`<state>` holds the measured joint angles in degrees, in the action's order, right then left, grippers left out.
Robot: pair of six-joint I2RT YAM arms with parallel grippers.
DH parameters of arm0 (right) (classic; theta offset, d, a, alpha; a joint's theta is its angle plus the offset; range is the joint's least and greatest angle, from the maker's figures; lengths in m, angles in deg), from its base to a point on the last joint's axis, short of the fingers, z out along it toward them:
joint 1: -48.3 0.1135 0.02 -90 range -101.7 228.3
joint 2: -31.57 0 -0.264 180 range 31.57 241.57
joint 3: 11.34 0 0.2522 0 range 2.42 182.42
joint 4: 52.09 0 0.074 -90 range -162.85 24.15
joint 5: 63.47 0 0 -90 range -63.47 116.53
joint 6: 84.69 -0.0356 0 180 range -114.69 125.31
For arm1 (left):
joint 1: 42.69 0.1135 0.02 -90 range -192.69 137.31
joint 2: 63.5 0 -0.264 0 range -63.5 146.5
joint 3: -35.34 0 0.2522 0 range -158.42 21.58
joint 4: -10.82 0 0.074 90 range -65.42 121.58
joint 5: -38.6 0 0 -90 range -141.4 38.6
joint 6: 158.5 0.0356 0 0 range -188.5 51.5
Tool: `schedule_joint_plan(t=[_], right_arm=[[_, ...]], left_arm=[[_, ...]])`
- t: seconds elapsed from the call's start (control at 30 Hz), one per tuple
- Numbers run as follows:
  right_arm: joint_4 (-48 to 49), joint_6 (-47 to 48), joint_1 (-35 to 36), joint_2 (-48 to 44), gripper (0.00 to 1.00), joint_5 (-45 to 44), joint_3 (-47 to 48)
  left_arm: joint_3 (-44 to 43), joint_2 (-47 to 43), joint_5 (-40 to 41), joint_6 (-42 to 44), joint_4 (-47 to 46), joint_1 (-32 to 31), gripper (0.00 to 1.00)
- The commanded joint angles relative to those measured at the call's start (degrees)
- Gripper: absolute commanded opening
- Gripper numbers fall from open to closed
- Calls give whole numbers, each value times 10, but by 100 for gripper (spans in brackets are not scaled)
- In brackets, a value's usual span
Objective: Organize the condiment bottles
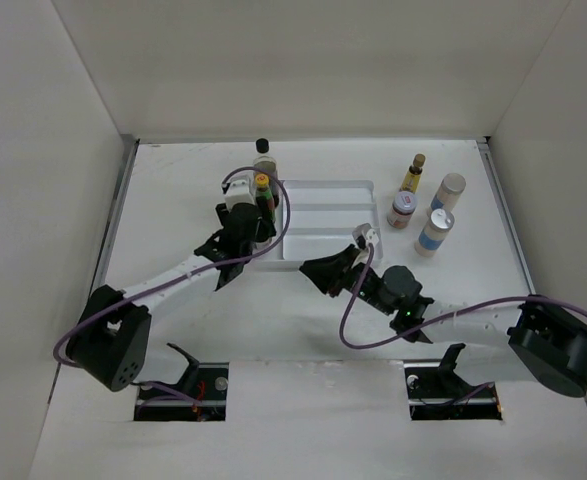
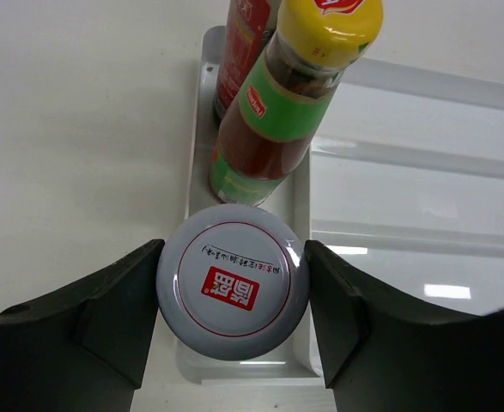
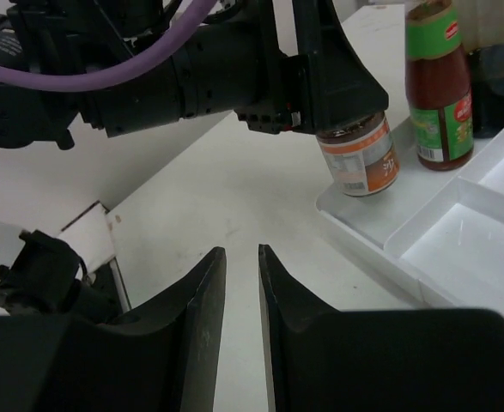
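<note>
The left gripper brings the silver-lidded jar down onto the tray compartment's near end and releases it next. The tray's bottom before the yellow-capped bottle is clear.
My left gripper is shut on a short silver-lidded jar and holds it at the near end of the white tray's left compartment. The right wrist view shows this jar tilted slightly, at or just above the tray floor. Behind it in the same compartment stand a red-green yellow-capped bottle and a black-capped bottle. A slim amber bottle, another short silver-lidded jar and two blue-white cylinders stand right of the tray. My right gripper is almost shut and empty, high over the table.
The white divided tray lies at the table's middle back, with long compartments running to the right. My right arm lies just in front of the tray. White walls close the table on three sides.
</note>
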<state>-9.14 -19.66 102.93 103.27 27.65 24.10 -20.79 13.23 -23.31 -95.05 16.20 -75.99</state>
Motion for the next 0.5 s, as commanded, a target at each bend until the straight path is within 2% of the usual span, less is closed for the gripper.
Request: schedule_joint_plan(t=[0.0, 0.33, 0.4, 0.47], right_arm=[[49, -14, -3, -15, 28, -12, -3], [49, -12, -1, -5, 29, -16, 0], [50, -13, -3, -6, 33, -16, 0], [50, -11, -3, -9, 43, -18, -1]], left_arm=[[-23, 5, 5, -10, -80, -3, 29], [-8, 54, 1, -8, -111, -19, 31], [-5, 62, 0, -7, -111, -22, 33], [-3, 72, 1, -7, -110, -24, 37]])
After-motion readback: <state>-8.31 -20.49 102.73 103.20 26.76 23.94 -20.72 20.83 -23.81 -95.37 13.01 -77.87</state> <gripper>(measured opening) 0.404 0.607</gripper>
